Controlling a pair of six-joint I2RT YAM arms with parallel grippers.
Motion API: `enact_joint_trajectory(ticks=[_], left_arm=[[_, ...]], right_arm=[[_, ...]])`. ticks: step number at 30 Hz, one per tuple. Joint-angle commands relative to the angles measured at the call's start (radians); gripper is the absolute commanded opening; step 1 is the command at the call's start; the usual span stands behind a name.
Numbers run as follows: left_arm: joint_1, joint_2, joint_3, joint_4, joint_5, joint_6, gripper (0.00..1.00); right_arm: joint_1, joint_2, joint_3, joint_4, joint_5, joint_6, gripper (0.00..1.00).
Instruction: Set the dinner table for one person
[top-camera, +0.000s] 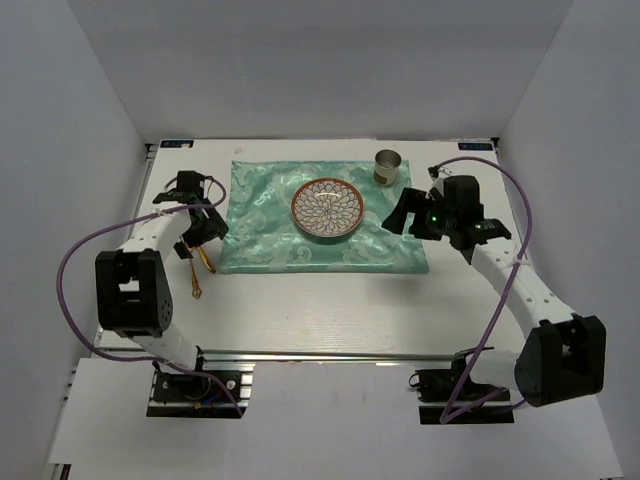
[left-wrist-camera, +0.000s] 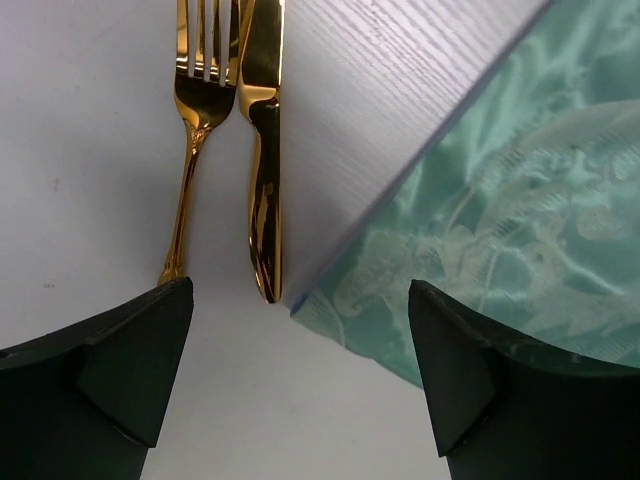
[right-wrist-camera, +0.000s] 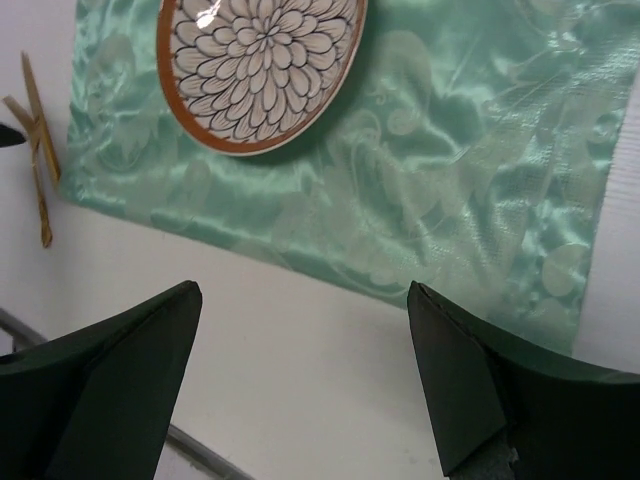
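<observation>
My left gripper is to go down next with its fingers open, one on each side of the gold knife's handle (left-wrist-camera: 265, 215), because that handle lies apart from the fork (left-wrist-camera: 195, 110) while the knife's blade touches the fork's teeth.
The white dinner table (top-camera: 320, 310) holds a mint-green cloth (top-camera: 262, 215) with a flower-patterned plate (top-camera: 328, 210) in its middle. A metal cup (top-camera: 387, 167) stands at the cloth's far right corner. A gold fork (left-wrist-camera: 195, 110) and gold knife (left-wrist-camera: 262, 150) lie side by side on the table just left of the cloth (left-wrist-camera: 480, 230). My left gripper (left-wrist-camera: 300, 370) is open and empty, hovering over the fork and knife, just left of the cloth. My right gripper (right-wrist-camera: 300, 380) is open and empty over the cloth's (right-wrist-camera: 450, 180) right part, with the plate (right-wrist-camera: 258, 65) ahead of it.
White walls close in the table on the left, back and right. A metal rail (top-camera: 330, 355) runs along the near edge. Purple cables loop beside both arms. The cutlery also shows in the top view (top-camera: 197, 268) and small in the right wrist view (right-wrist-camera: 38, 150).
</observation>
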Motion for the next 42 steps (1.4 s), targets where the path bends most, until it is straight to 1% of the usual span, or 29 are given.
enact_joint_trajectory(ticks=[1, 2, 6, 8, 10, 14, 17, 24, 25, 27, 28, 30, 31, 32, 34, 35, 37, 38, 40, 41, 42], left_arm=[[0.029, 0.051, 0.041, 0.004, 0.034, -0.037, 0.98], [0.039, 0.091, 0.041, 0.011, 0.040, -0.043, 0.98], [0.067, 0.172, 0.044, 0.060, 0.085, -0.036, 0.97], [0.079, 0.209, 0.048, 0.063, 0.106, -0.032, 0.96], [0.089, 0.223, 0.045, 0.083, 0.111, -0.031, 0.95], [0.089, 0.251, 0.036, 0.095, 0.108, -0.022, 0.92], [0.098, 0.260, 0.019, 0.106, 0.108, -0.017, 0.88], [0.107, 0.258, -0.019, 0.136, 0.122, -0.013, 0.72], [0.107, 0.260, -0.022, 0.141, 0.123, -0.009, 0.66], [0.107, 0.266, -0.028, 0.143, 0.125, -0.008, 0.64], [0.107, 0.267, -0.031, 0.147, 0.131, -0.008, 0.60], [0.107, 0.272, -0.040, 0.156, 0.139, -0.006, 0.49], [0.107, 0.274, -0.042, 0.156, 0.145, -0.005, 0.41], [0.107, 0.280, -0.040, 0.153, 0.146, -0.003, 0.37], [0.107, 0.280, -0.039, 0.156, 0.149, 0.000, 0.33], [0.107, 0.281, -0.037, 0.155, 0.152, 0.003, 0.27], [0.107, 0.287, -0.030, 0.156, 0.171, 0.020, 0.22], [0.107, 0.292, -0.025, 0.159, 0.178, 0.027, 0.13], [0.107, 0.304, -0.004, 0.149, 0.189, 0.041, 0.03], [0.107, 0.310, 0.004, 0.146, 0.195, 0.047, 0.00], [0.107, 0.320, 0.021, 0.140, 0.197, 0.056, 0.00]], right_arm=[[0.003, -0.097, -0.011, 0.060, -0.113, -0.028, 0.89], [0.008, -0.129, -0.026, 0.066, -0.151, -0.024, 0.89], [0.016, -0.213, -0.090, 0.097, -0.187, -0.004, 0.89], [0.020, -0.241, -0.092, 0.074, -0.182, -0.019, 0.89], [0.020, -0.252, -0.084, 0.043, -0.176, -0.027, 0.89], [0.025, -0.281, -0.092, 0.055, -0.195, -0.022, 0.89], [0.028, -0.284, -0.092, 0.052, -0.202, -0.019, 0.89], [0.028, -0.304, -0.072, 0.029, -0.187, -0.021, 0.89], [0.028, -0.309, -0.069, 0.025, -0.186, -0.024, 0.89], [0.026, -0.318, -0.063, 0.016, -0.178, -0.025, 0.89], [0.030, -0.326, -0.058, 0.011, -0.178, -0.025, 0.89], [0.028, -0.330, -0.048, -0.003, -0.170, -0.027, 0.89], [0.028, -0.335, -0.038, -0.006, -0.169, -0.028, 0.89], [0.028, -0.339, -0.032, -0.017, -0.166, -0.030, 0.89], [0.030, -0.344, -0.029, -0.020, -0.164, -0.028, 0.89], [0.027, -0.347, -0.028, -0.021, -0.163, -0.028, 0.89], [0.030, -0.359, -0.026, -0.030, -0.161, -0.027, 0.89], [0.030, -0.364, -0.022, -0.038, -0.152, -0.027, 0.89], [0.028, -0.384, -0.012, -0.055, -0.126, -0.031, 0.89], [0.028, -0.391, -0.009, -0.060, -0.115, -0.035, 0.89], [0.028, -0.404, -0.009, -0.063, -0.107, -0.035, 0.89]])
